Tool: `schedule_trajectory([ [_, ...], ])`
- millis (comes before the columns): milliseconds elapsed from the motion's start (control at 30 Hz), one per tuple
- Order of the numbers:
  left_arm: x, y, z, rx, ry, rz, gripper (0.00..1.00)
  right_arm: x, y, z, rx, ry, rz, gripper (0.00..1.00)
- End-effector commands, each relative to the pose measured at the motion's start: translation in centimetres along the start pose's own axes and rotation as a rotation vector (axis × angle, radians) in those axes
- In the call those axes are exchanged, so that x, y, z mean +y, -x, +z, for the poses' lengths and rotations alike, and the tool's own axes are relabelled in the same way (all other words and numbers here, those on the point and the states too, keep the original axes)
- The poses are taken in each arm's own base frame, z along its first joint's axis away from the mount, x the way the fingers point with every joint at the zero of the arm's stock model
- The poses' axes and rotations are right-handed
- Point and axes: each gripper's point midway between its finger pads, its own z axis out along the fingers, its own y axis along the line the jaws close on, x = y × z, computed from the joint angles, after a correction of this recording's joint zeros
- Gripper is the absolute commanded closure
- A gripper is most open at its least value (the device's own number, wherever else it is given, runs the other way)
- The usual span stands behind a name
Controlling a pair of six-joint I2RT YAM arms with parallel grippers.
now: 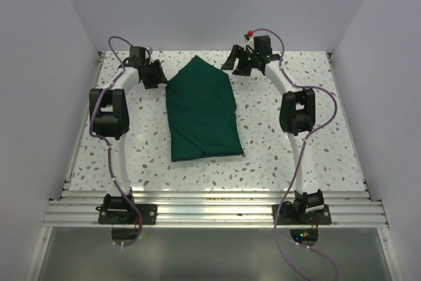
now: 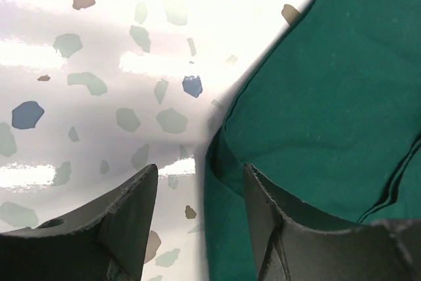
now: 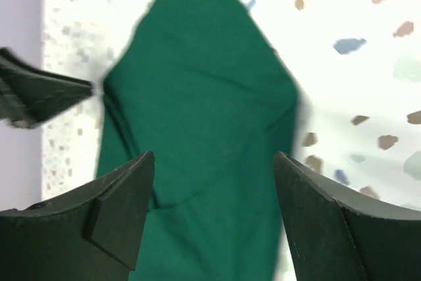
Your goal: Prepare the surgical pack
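Note:
The cloth's hemmed edge lies just below my left gripper's fingers and to their right in the top view, so I should move that gripper down and sideways onto it next.
The surgical pack (image 1: pixel 200 113) is a dark green cloth folded into a long bundle, its far end coming to a point, lying mid-table. Whatever it wraps is hidden. My left gripper (image 1: pixel 158 77) hangs at the bundle's far left edge. In the left wrist view it (image 2: pixel 200 172) is open, with the cloth's folded edge (image 2: pixel 227 182) running between the jaws and nothing pinched. My right gripper (image 1: pixel 233 60) hovers off the far right of the point. In the right wrist view it (image 3: pixel 214 156) is open wide over the green cloth (image 3: pixel 197 97), gripping nothing.
The speckled white tabletop (image 1: pixel 276 143) is boxed in by pale walls at the left, back and right. An aluminium rail (image 1: pixel 210 210) carrying both arm bases runs along the near edge. A left-gripper finger (image 3: pixel 39 90) shows in the right wrist view.

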Motion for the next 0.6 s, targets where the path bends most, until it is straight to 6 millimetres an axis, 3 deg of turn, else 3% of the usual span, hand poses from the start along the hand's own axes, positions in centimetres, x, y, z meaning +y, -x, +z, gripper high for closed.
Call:
schedule_trajectory([
  [0, 0.1, 1.5, -0.4, -0.033, 0.028, -0.013, 0.42, -3.4, -2.8, 2.0, 0.084, -0.04, 0.053, 0.24],
  [367, 0.8, -2.8, 1.5, 0.076, -0.003, -0.066, 0.45, -6.2, -5.6, 4.7, 0.144, -0.038, 0.106, 0.3],
  [567, 0.1, -3.5, 3.0, 0.1, -0.067, -0.103, 0.47, -6.6, -7.5, 6.2, 0.192, -0.035, 0.156, 0.37],
])
